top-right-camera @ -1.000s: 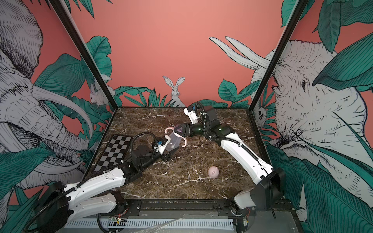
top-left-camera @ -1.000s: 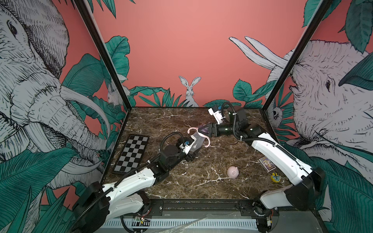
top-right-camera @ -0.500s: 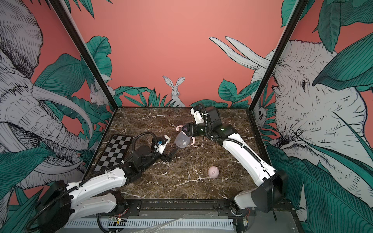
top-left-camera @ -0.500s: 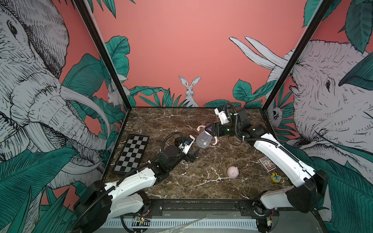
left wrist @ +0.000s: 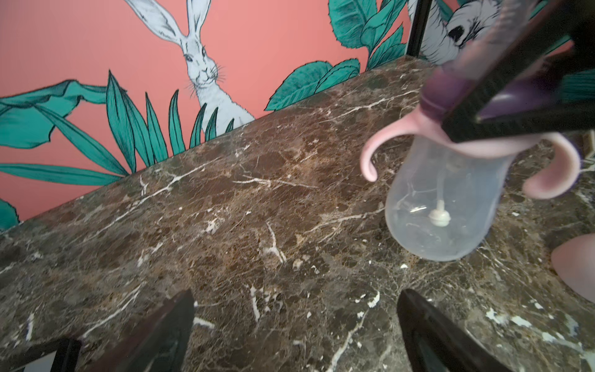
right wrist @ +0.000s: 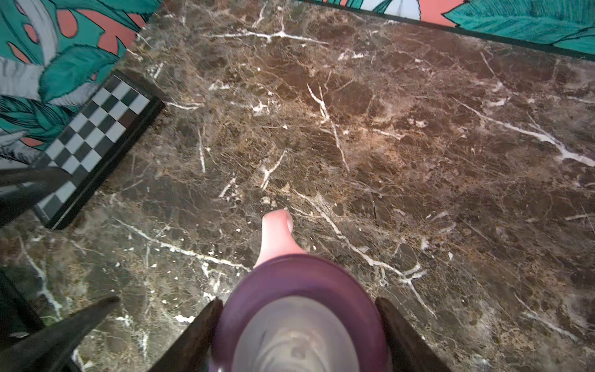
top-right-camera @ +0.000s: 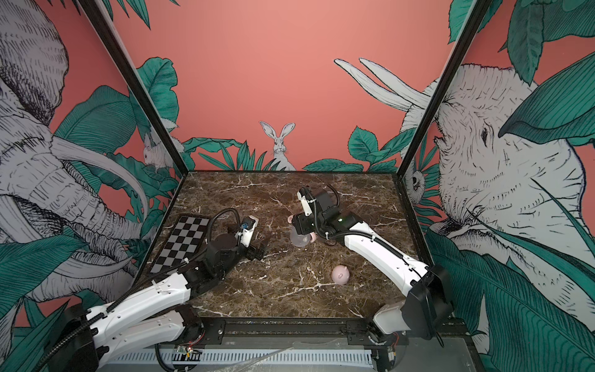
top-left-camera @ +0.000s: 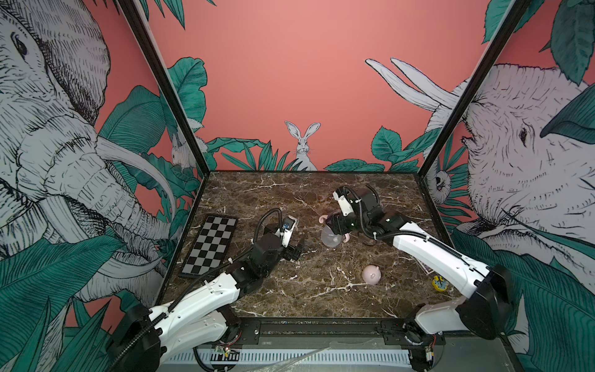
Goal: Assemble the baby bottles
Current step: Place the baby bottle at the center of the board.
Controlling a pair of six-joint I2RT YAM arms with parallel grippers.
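The clear body still hangs in the air, so the robot's right gripper next needs to move down, stand the bottle on the bare marble below it and let go of the purple collar.
The baby bottle's clear body hangs tilted, bottom down, close over the marble at mid-table in both top views. It carries the pink two-handled ring and the purple collar, with a straw inside the clear body. My right gripper is shut on the purple collar, one finger on each side. My left gripper stands open and holds nothing, a short way to the left of the bottle. The pink eared dome cap sits alone on the marble, nearer the front.
A black-and-white checkerboard lies along the left wall. A small yellow object and a card lie by the right wall under my right arm. The enclosure walls close in three sides of the marble table.
My left gripper let go of the bottle, opened wide and drew back. My right gripper carried the bottle to the right and swung its clear body downward.
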